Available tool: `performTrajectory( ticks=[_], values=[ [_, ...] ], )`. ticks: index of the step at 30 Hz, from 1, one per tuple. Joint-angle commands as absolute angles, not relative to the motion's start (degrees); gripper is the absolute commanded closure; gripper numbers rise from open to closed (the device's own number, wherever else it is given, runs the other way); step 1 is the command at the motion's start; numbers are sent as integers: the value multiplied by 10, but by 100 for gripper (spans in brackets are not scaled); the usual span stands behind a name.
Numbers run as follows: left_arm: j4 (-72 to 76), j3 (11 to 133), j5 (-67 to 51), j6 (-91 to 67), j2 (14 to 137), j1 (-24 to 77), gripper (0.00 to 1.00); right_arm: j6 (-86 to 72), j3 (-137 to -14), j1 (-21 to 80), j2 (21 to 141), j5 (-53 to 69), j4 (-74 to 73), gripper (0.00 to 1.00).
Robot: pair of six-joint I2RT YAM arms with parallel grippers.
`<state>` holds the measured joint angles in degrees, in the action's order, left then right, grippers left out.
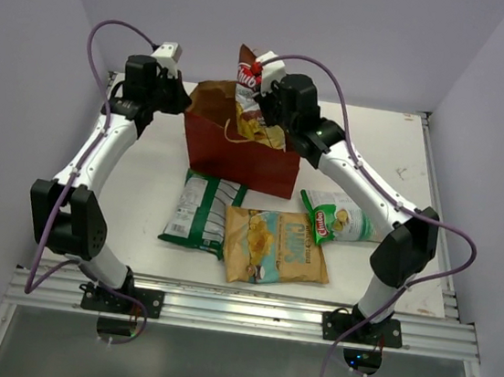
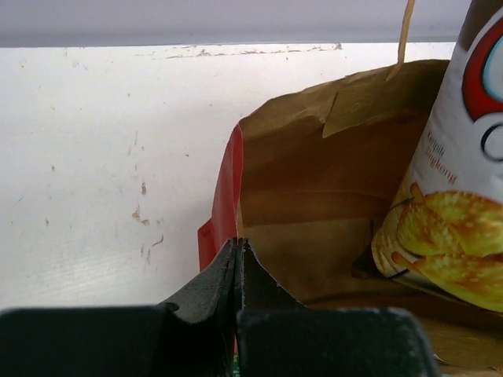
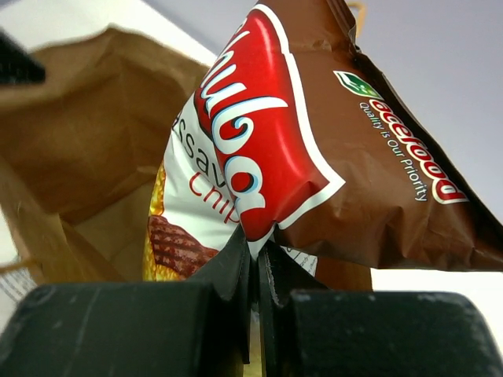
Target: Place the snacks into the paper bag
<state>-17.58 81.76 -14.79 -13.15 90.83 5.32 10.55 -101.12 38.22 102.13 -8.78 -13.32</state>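
Note:
My right gripper will go down into the bag's open mouth (image 1: 221,111) (image 3: 118,212) and let go of the dark brown-red cassava packet, because the hollow inside of the bag is below the gripper.
The reddish-brown paper bag (image 1: 238,155) stands upright at the table's back middle, mouth open. My left gripper (image 1: 179,97) is shut on the bag's left rim (image 2: 236,196). My right gripper (image 1: 265,94) is shut on the dark brown-red cassava packet (image 1: 248,91), which hangs half inside the bag's mouth; the packet fills the right wrist view (image 3: 314,157) and shows in the left wrist view (image 2: 448,196). In front of the bag lie the green-white packet (image 1: 201,212), the tan-yellow packet (image 1: 274,246) and the pale white-green packet (image 1: 340,220).
The bag's tan cord handle (image 1: 240,135) hangs over its front wall. Purple cables loop above both arms. White walls close in the table at the back and both sides. The metal rail (image 1: 237,311) runs along the near edge.

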Motion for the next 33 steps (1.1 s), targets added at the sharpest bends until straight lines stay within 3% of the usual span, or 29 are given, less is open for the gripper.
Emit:
performTrajectory(
  ticks=[1, 8, 20, 21, 22, 23, 24, 33],
  values=[
    [-166, 842, -154, -142, 925, 54, 100, 159, -992, 397, 972, -82, -147, 100],
    [-164, 850, -163, -138, 933, 54, 100, 230, -927, 406, 930, -86, -184, 100],
    [-160, 857, -178, -134, 939, 54, 100, 243, -922, 414, 933, -22, -214, 100],
    [-161, 858, -178, -134, 939, 54, 100, 241, -921, 416, 935, -18, -214, 95],
    [-161, 860, -180, -134, 940, 54, 100, 240, -919, 417, 934, -18, -214, 81],
    [-161, 861, -181, -133, 940, 54, 100, 232, -914, 417, 934, -25, -207, 50],
    [-161, 862, -182, -133, 940, 54, 100, 229, -912, 418, 932, -33, -203, 2],
    [-160, 862, -187, -134, 938, 54, 100, 229, -1009, 419, 916, -156, -222, 1]
  ],
)
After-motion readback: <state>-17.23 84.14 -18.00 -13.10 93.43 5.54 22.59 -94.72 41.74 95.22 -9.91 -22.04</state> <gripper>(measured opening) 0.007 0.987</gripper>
